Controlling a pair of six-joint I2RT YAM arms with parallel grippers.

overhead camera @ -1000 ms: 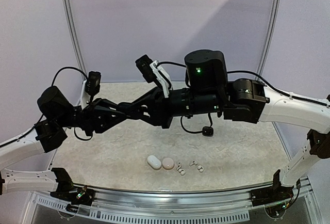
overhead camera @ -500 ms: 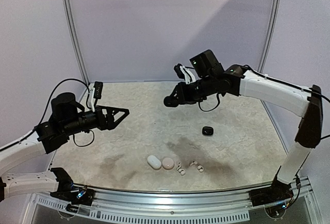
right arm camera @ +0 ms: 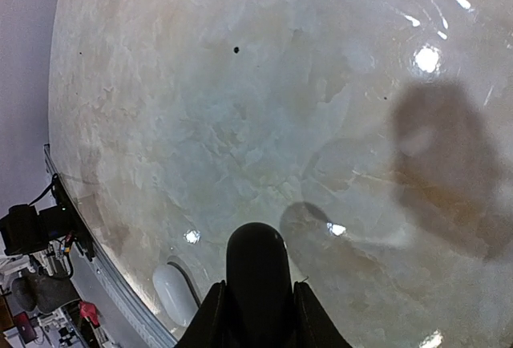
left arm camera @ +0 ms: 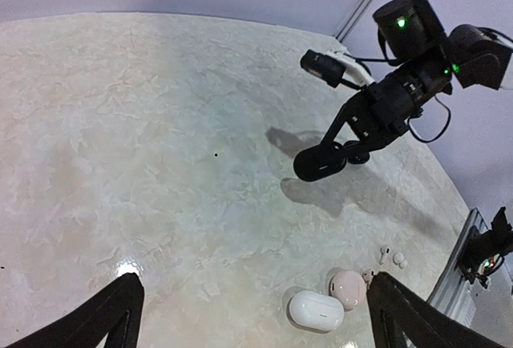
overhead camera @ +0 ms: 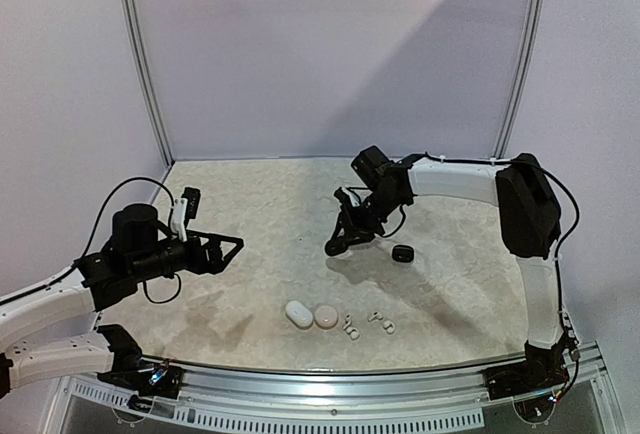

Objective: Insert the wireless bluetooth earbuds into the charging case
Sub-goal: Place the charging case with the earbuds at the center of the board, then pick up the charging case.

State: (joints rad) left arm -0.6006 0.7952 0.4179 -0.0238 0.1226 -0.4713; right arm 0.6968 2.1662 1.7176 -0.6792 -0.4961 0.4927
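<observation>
My right gripper lowers the black case to the bare tabletop just below and releases it there next, since the case still hangs clear of its shadow.
My right gripper [overhead camera: 337,243] hangs just above the table's middle, shut on a black oval charging case [right arm camera: 256,252] that sticks out past its fingertips. A second small black case [overhead camera: 402,253] lies on the table to its right. Near the front edge sit a white case [overhead camera: 298,314] and a pink case [overhead camera: 326,316], with small white earbuds [overhead camera: 350,330] beside them and more earbuds [overhead camera: 382,323] further right. My left gripper [overhead camera: 230,251] hovers open at the left, pointing towards the middle, nothing between its fingers. In the left wrist view the white case [left arm camera: 316,310] and pink case [left arm camera: 349,288] lie by the right finger.
The marbled table [overhead camera: 260,204] ends in a metal rail [overhead camera: 330,394] along the front. Lilac walls close the back and both sides. The right arm's white links [overhead camera: 455,179] arch over the table's right half.
Both arms dropped from a raised, crossed pose in front of the camera and separated. The left gripper went from shut to wide open. The right gripper came down to the table's middle with the black case.
</observation>
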